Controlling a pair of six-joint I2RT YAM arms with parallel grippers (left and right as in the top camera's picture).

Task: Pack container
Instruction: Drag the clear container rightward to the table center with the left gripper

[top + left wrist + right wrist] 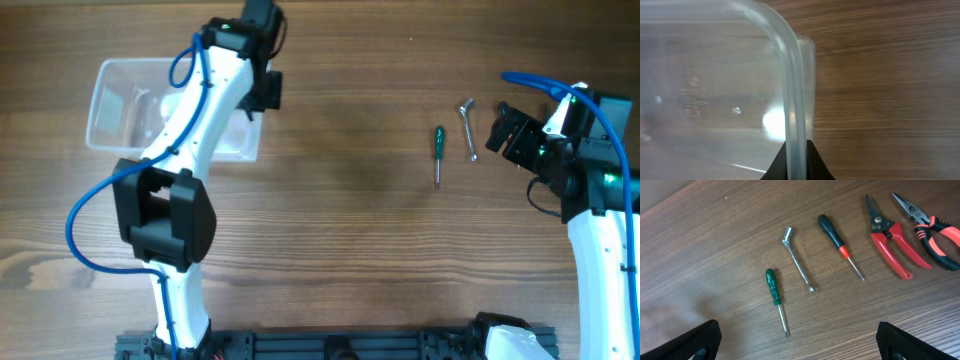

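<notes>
My left gripper will move the container [125, 105] to the right in the overhead view and let it go on the bare tabletop beside the green-handled screwdriver, because the tools are far away.
The clear plastic container [125, 105] sits at the table's far left. My left gripper [262, 95] is shut on its right rim, which shows between the fingertips in the left wrist view [796, 125]. My right gripper [508, 130] hovers open and empty at the far right. On the table near it lie a green-handled screwdriver [437, 142] and a small silver socket wrench [468, 125]. The right wrist view shows the green screwdriver [772, 286], the wrench [796, 260], a black-handled screwdriver [832, 230], red pliers [890, 240] and orange-black pliers [935, 227], all ahead of the open fingers [797, 345].
Nothing [140, 95] lies inside the container. Bare wooden tabletop [350, 200] stretches between the container and the tools. The arm bases [330, 345] stand at the near edge.
</notes>
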